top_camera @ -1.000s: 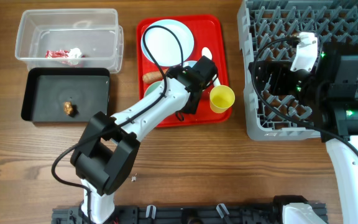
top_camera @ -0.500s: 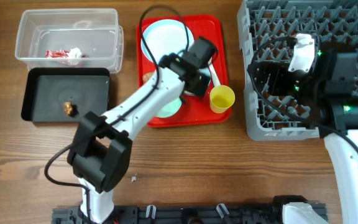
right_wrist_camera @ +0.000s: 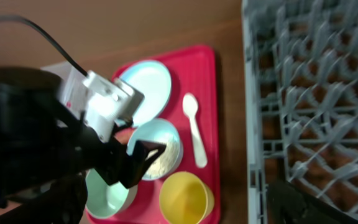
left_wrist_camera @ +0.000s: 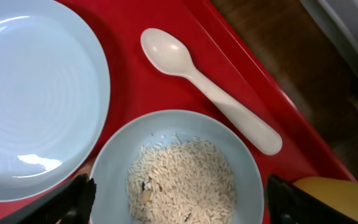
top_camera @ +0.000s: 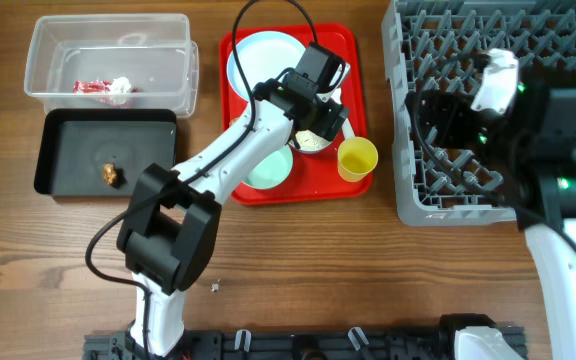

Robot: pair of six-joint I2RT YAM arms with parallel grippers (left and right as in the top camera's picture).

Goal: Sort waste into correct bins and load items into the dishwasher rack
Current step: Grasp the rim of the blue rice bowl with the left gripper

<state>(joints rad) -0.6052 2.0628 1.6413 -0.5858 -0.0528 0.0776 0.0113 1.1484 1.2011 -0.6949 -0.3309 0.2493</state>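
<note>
I need to move my left gripper toward the cup and down next, because the pale bowl's rim (left_wrist_camera: pixel 261 200) beside the yellow cup is below it and rice fills the middle of the bowl.
My left gripper (top_camera: pixel 313 130) is open over the red serving tray (top_camera: pixel 353 40), its jaws either side of a pale bowl (left_wrist_camera: pixel 114 155) holding white rice crumbs (left_wrist_camera: pixel 182 180). The white spoon (left_wrist_camera: pixel 210 93) and pale-blue plate (left_wrist_camera: pixel 36 93) lie just beyond it. The teal bowl (top_camera: pixel 268 170) and yellow cup (top_camera: pixel 357 158) also stand on the tray. The carrot piece is hidden. The red-and-white wrapper (top_camera: pixel 103 87) lies in the clear tub (top_camera: pixel 108 35). The brown lump (top_camera: pixel 113 175) lies in the black tray (top_camera: pixel 108 125). My right gripper (top_camera: pixel 446 118) is open and empty over the grey rack (top_camera: pixel 468 40).
The left arm (top_camera: pixel 228 170) crosses the tray's left side from the front of the table. A tiny speck (top_camera: pixel 215 287) lies on the wood near the left arm's base. The rack fills the right side of the table.
My left gripper has moved toward the far side of the tray, from beside the yellow cup to above the rice bowl. The right arm has barely shifted.
</note>
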